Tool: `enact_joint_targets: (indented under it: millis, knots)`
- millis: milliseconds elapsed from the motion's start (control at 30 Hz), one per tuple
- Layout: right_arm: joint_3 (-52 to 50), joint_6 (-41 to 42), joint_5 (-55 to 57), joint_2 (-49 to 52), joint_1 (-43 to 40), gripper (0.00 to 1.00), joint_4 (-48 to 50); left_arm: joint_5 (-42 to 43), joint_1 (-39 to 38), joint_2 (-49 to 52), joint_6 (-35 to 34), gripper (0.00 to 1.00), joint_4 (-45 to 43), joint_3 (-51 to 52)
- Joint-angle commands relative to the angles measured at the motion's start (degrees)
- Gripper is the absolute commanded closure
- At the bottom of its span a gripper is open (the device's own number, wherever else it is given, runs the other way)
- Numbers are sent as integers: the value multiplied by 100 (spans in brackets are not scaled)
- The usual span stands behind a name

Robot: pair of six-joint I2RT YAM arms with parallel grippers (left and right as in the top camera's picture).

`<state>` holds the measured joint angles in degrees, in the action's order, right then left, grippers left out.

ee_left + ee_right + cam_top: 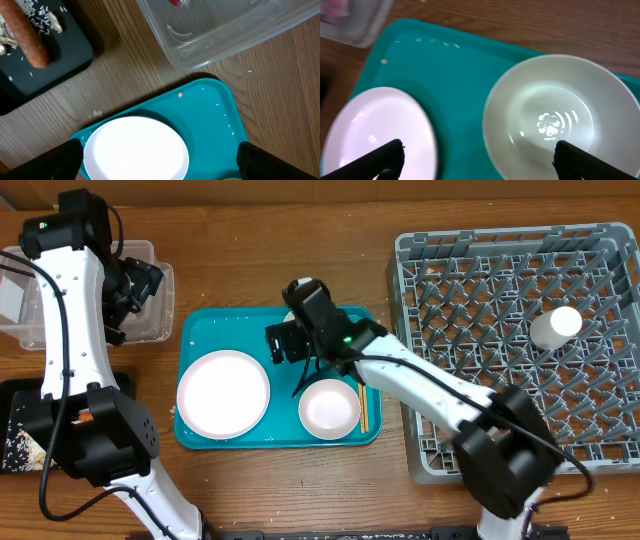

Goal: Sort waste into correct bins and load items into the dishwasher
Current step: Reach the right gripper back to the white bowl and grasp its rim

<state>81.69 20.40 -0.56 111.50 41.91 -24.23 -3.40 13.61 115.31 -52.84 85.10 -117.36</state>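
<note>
My right gripper will next go down to the white bowl's rim on the side facing the plate [222,392], because that rim already runs between its open fingers.
A white plate [222,392], a white bowl [329,408] and wooden chopsticks [364,408] lie on a teal tray [215,328]. A small white cup [556,326] stands in the grey dish rack [500,270]. My left gripper [140,285] is open and empty over the clear tub [150,330]; its wrist view shows the plate [135,147] between its fingers [160,162], the tub [225,30] and an orange sausage [30,35] with rice scraps on the black tray [65,55]. My right gripper [283,342] is open and empty above the tray, between plate [375,130] and bowl [555,120].
The black tray [20,425] sits at the front left edge of the table. Something red [175,2] lies inside the clear tub. The dish rack fills the right side. Bare wood lies in front of the teal tray.
</note>
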Motion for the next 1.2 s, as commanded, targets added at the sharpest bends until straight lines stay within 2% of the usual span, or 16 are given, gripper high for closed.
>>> enact_joint_targets:
  millis: [0, 200, 333, 467, 600, 1167]
  knots:
    - [-31, -79, 264, 219, -35, 6, 109, 0, -13, -170, -120, 0, 9, 31]
    - [-31, -201, 81, 422, -33, 11, 343, 0, -13, -170, -120, 0, 9, 31]
    - [-31, -284, 48, 549, -28, 18, 448, 0, -13, -170, -120, 0, 9, 31]
    - [-31, -431, 46, 748, -28, 20, 529, 0, -13, -170, -120, 0, 9, 31]
    - [-31, -568, 48, 791, -26, 27, 509, 0, -13, -170, -120, 0, 9, 31]
    - [-31, -595, 55, 837, 33, 29, 468, 0, -13, -170, -120, 0, 9, 31]
